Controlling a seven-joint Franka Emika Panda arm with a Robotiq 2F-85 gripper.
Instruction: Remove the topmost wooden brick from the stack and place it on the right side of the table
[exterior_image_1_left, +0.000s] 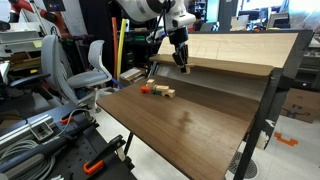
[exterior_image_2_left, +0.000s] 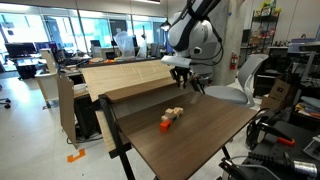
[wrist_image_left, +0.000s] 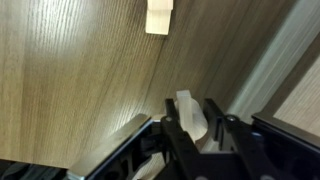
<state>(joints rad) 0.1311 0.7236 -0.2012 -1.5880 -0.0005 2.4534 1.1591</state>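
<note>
To get the brick onto that clear patch (exterior_image_1_left: 192, 100) of the table beside the stack (exterior_image_1_left: 162, 92), my gripper should lower with a slight turn first, then open.
My gripper (exterior_image_1_left: 183, 63) (exterior_image_2_left: 181, 80) hangs above the far part of the dark brown table (exterior_image_1_left: 190, 125) (exterior_image_2_left: 200, 135), close to the lower edge of the slanted board. In the wrist view the jaws (wrist_image_left: 195, 125) are shut on a pale-tan wooden brick (wrist_image_left: 188, 108) that stands up between the fingers. The stack (exterior_image_1_left: 162, 92) (exterior_image_2_left: 175, 113) of pale wooden bricks lies on the table below and to one side of the gripper. It also shows at the top of the wrist view (wrist_image_left: 158, 16).
A small orange-red block (exterior_image_1_left: 145, 88) (exterior_image_2_left: 166, 125) lies next to the stack. A lighter tan raised slanted board (exterior_image_1_left: 235, 50) (exterior_image_2_left: 125, 78) runs along the table's far side. Chairs (exterior_image_1_left: 88, 65) and equipment stand around the table.
</note>
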